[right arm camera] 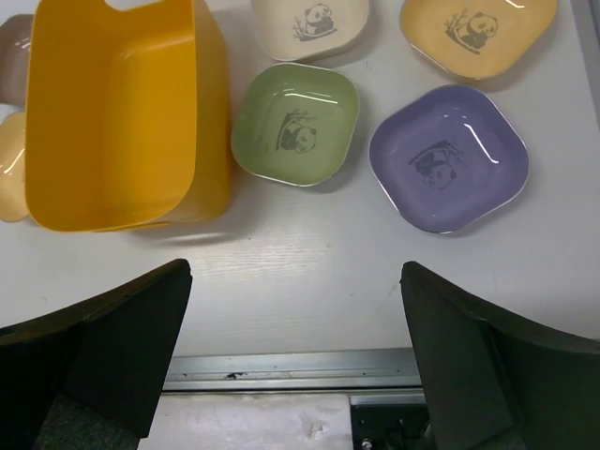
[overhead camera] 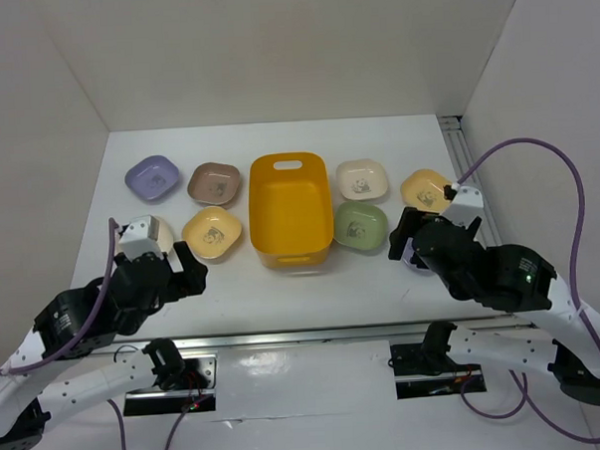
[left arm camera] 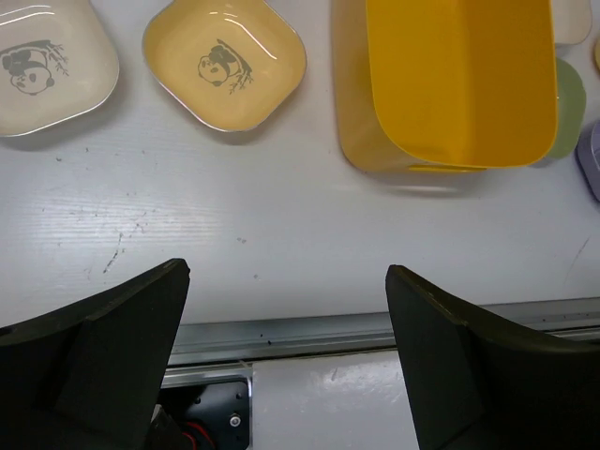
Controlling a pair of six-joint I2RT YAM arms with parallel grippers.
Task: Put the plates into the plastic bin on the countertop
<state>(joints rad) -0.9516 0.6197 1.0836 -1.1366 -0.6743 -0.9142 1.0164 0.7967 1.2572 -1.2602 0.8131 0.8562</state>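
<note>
The right gripper moves outward and down next over the green plate's free rim (overhead camera: 385, 224), which lies outward and below it, since the bin (overhead camera: 289, 208) crowds the opposite side.
The orange-yellow plastic bin (overhead camera: 289, 208) stands empty at the middle of the white countertop (overhead camera: 313, 286). Several plates lie around it. On its left are a lavender plate (overhead camera: 152, 179), a brown-pink plate (overhead camera: 214, 183), a yellow plate (overhead camera: 212, 233) and a cream plate (left arm camera: 42, 66). On its right are a cream plate (overhead camera: 362, 179), a yellow plate (overhead camera: 425, 189), a green plate (overhead camera: 360, 225) and a lavender plate (right arm camera: 448, 157). My left gripper (overhead camera: 186, 275) hovers open near the front edge, short of the left plates. My right gripper (overhead camera: 403, 242) hovers open before the green and lavender plates. Both are empty.
A metal rail (overhead camera: 305, 336) runs along the near edge of the countertop, with the arm mounts below it. White walls close the left, back and right sides. A second rail (overhead camera: 463, 153) lies along the right wall.
</note>
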